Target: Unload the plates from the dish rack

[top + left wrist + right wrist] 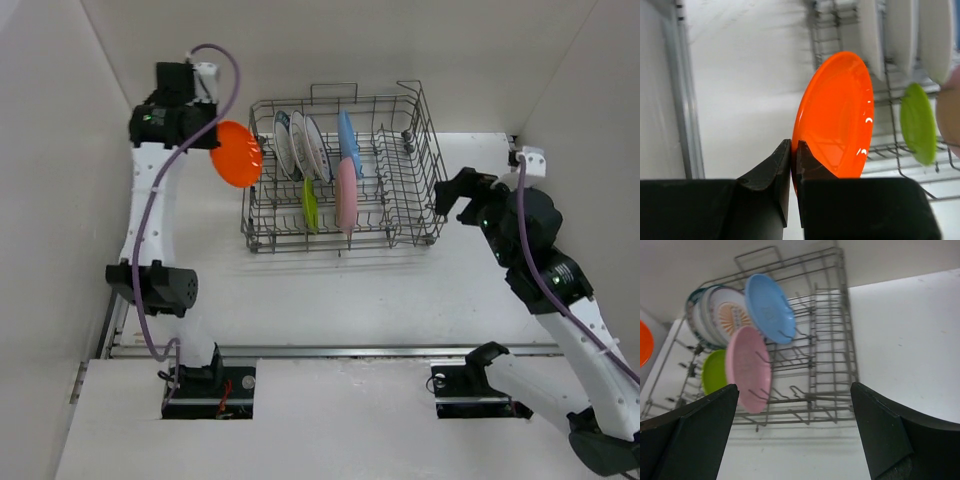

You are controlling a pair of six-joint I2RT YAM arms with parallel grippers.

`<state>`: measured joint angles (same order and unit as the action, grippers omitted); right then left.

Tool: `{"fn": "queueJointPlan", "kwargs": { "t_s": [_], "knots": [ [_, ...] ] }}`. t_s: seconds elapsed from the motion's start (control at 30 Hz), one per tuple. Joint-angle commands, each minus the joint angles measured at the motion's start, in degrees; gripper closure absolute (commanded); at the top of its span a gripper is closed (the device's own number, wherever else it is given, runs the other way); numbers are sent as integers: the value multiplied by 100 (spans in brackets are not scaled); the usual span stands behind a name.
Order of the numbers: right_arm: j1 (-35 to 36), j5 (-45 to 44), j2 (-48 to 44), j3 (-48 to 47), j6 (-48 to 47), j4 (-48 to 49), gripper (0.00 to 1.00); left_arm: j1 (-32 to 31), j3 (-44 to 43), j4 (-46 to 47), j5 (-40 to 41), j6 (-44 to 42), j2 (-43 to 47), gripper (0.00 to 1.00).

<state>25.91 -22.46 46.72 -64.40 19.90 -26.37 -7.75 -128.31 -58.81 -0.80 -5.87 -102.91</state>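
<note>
My left gripper moves back and down to the bare tabletop beside the rack's near corner (208,256) next to release the orange plate (236,154).
My left gripper (212,150) is shut on the rim of the small orange plate (236,154) and holds it in the air just left of the grey wire dish rack (420,130); the left wrist view shows the plate (837,117) pinched between the fingers (782,162). In the rack stand three white patterned plates (302,145), a light blue plate (347,138), a pink plate (346,194) and a lime-green plate (310,204). My right gripper (452,193) is open and empty, just right of the rack, facing it (840,335).
White walls enclose the table on the left, back and right. A metal rail (380,351) runs along the near edge in front of the arm bases. The rack's right half holds only bare tines (815,375).
</note>
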Motion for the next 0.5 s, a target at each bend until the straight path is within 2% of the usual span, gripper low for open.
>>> {"fn": "queueJointPlan", "kwargs": {
  "t_s": [0.0,0.07,0.1,0.2,0.23,0.33,0.47],
  "knots": [
    [115,1513,659,-694,-504,493,0,1036,539,45,-718,227,789,100],
    [256,1604,1091,-1046,-557,361,0,1720,1112,106,-1340,227,1052,100],
    [457,1604,1537,-1414,-627,213,0,1933,1698,167,-1553,227,1106,100],
    [853,1219,2181,-1978,-785,-34,0,2696,2580,352,-2353,174,1221,100],
    [1133,922,2584,-2363,-838,-87,0,2830,3079,483,-2511,95,1221,100],
    [1652,394,3157,-3084,-1041,-245,0,3174,3793,676,-2750,-142,1098,100],
    [2039,145,3905,-3639,-1094,-439,0,3393,4418,975,-2864,-283,879,100]
  ]
}}
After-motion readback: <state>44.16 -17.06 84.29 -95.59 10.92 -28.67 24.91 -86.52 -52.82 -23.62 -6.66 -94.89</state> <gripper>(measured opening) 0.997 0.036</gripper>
